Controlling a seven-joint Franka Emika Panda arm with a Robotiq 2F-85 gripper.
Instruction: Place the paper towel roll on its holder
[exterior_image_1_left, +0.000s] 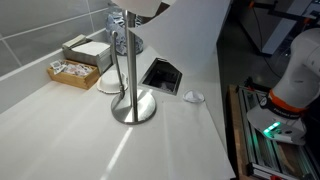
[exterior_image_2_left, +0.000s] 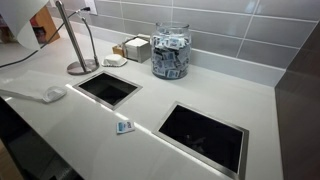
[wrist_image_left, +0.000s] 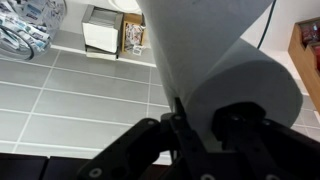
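Note:
The gripper will next go down along the holder's pole (exterior_image_1_left: 132, 60) below it and let go of the roll (exterior_image_1_left: 148, 7), because the roll is only at the top of the pole.
The white paper towel roll (wrist_image_left: 225, 65) fills the wrist view, and my gripper (wrist_image_left: 207, 118) is shut on it, one dark finger on each side. In an exterior view the roll (exterior_image_1_left: 148, 7) shows at the top edge, just above and beside the top of the holder's pole. The holder (exterior_image_1_left: 131, 100) is a thin upright metal pole on a round metal base standing on the white counter. It also shows at the back in an exterior view (exterior_image_2_left: 80, 60), with the roll (exterior_image_2_left: 15, 22) partly cut off by the frame's corner. The gripper is hidden in both exterior views.
A glass jar of packets (exterior_image_2_left: 170, 52) and a small box (exterior_image_2_left: 135, 47) stand by the tiled wall. A wooden tray of packets (exterior_image_1_left: 73, 71) sits near the holder. Two square openings (exterior_image_2_left: 108, 88) (exterior_image_2_left: 205, 135) are cut into the counter. A white sheet (exterior_image_2_left: 35, 95) lies near the front edge.

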